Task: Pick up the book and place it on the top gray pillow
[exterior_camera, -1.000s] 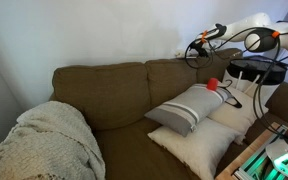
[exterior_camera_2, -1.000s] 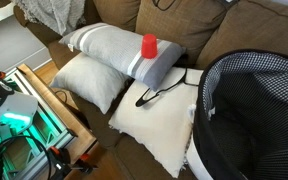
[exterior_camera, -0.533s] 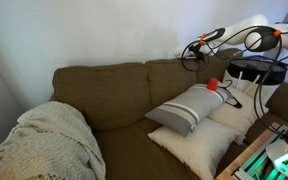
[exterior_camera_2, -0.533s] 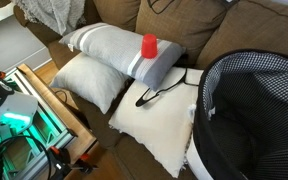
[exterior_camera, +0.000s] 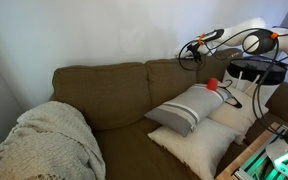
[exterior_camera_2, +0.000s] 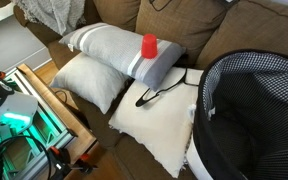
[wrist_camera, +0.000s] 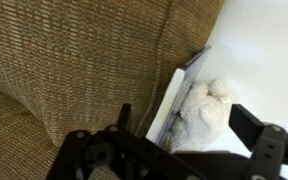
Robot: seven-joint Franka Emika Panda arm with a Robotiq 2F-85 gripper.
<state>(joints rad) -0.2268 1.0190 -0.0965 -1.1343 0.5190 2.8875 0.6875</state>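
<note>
The thin book stands below my gripper between the sofa back and wall, so next I will lower my gripper over the thin book's upper edge [wrist_camera: 167,105], one finger on each side.
In the wrist view a thin book [wrist_camera: 174,95] stands on edge, wedged between the brown sofa back and the white wall, with a white fluffy thing [wrist_camera: 206,108] against it. My gripper [wrist_camera: 182,114] is open and hovers over them, one finger on each side. In an exterior view the gripper [exterior_camera: 189,50] is above the top of the sofa back. The top gray pillow [exterior_camera: 187,108] with dark stripes lies on the cream pillows, also in the exterior view from the front [exterior_camera_2: 119,50]. A small red object [exterior_camera_2: 149,46] stands on it.
Cream pillows [exterior_camera_2: 89,82] lie under and beside the gray one. A black hanger [exterior_camera_2: 156,94] lies on a cream pillow. A checked laundry basket [exterior_camera_2: 252,110] stands close by. A knitted blanket [exterior_camera: 44,140] covers the sofa's far end.
The gripper has shifted slightly along the top of the sofa back. Nothing else has moved.
</note>
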